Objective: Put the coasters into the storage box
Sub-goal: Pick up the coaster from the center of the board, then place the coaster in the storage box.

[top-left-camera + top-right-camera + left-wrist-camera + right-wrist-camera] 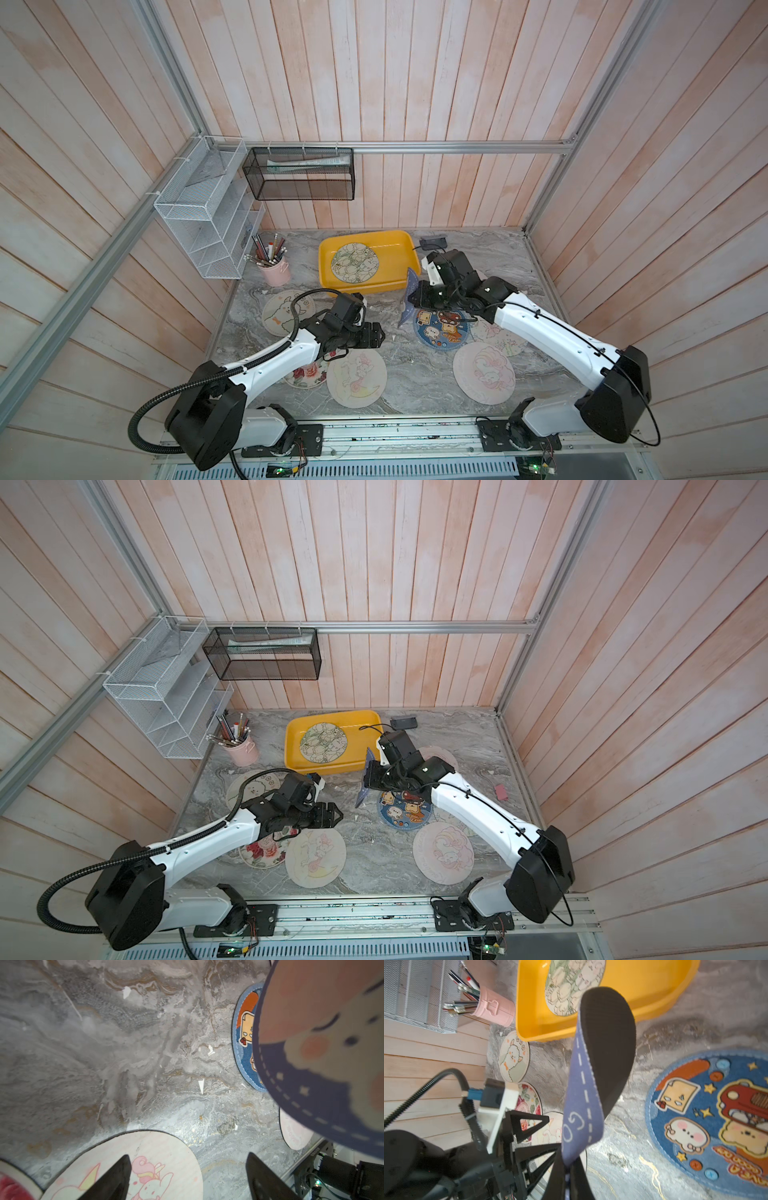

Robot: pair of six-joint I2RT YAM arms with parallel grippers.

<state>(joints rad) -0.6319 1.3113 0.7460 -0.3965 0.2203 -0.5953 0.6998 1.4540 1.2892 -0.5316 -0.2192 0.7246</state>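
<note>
The dark blue coaster in my right gripper goes outward and down into the box (365, 237) next, tips flatter over the green-printed one and gets released, since it hangs on edge.
The yellow storage box (365, 237) stands at the back of the marble table, with one green-printed coaster (355, 262) lying flat inside. My right gripper (412, 300) is shut on a dark blue coaster (582, 1093), held on edge in the air just off the box's near right corner. Its black underside faces right. My left gripper (187, 1156) is open and empty. It hovers over the bare table between a bunny coaster (355, 378) and a blue cartoon coaster (440, 332). Several more coasters lie flat on the table, among them an alpaca one (282, 311).
A pink pencil cup (276, 270) stands left of the box, under a white wire rack (208, 220). A black mesh basket (299, 174) hangs on the back wall. A small black device (432, 241) lies right of the box and a pink eraser (500, 791) lies at the right.
</note>
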